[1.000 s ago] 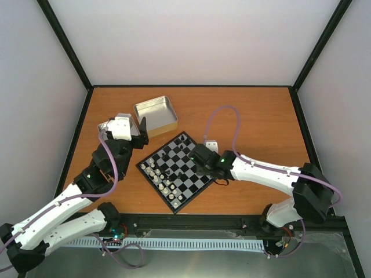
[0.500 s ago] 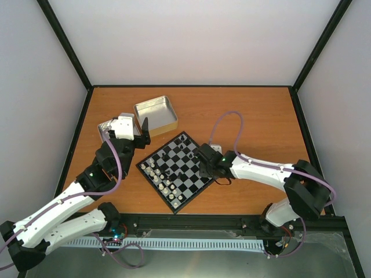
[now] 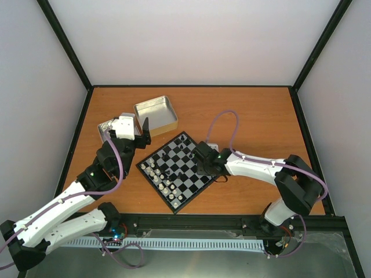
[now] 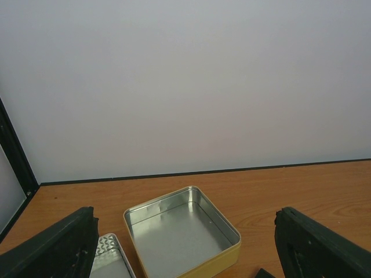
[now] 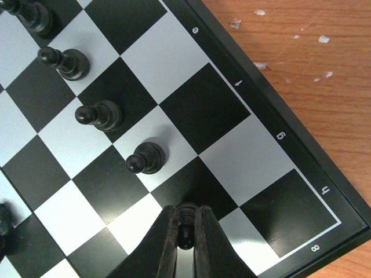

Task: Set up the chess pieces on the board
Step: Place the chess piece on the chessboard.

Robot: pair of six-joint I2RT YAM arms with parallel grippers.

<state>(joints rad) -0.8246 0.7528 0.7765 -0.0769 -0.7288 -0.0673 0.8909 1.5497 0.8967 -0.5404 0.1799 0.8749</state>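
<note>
The black piece is off its row by the board's tin-side rim, so my left gripper will swing down and to the right in the top view, onto the piece.
The board (image 3: 186,180) sits turned like a diamond at the table's middle. White chess pieces (image 3: 157,176) line its near-left side and black pieces (image 3: 184,145) its far-right side. My right gripper (image 3: 203,167) is low over the board's right corner. In the right wrist view the right gripper (image 5: 185,213) is shut on a black pawn (image 5: 185,234) over a black square, with the board (image 5: 272,139) below. A row of black pawns (image 5: 145,158) stands just beyond it. My left gripper (image 3: 134,132) is open and empty, left of the board; its jaws stand wide apart in the left wrist view (image 4: 185,255).
An open silver tin with a yellow side (image 3: 155,111) lies behind the board and shows in the left wrist view (image 4: 179,231). A second silver tin part (image 3: 107,126) lies to its left, under my left wrist. Small white specks (image 5: 261,11) lie on the wood by the board's rim.
My right gripper has shifted slightly over the board's right corner, still holding the pawn. My left gripper moved a little to the right, then stayed.
</note>
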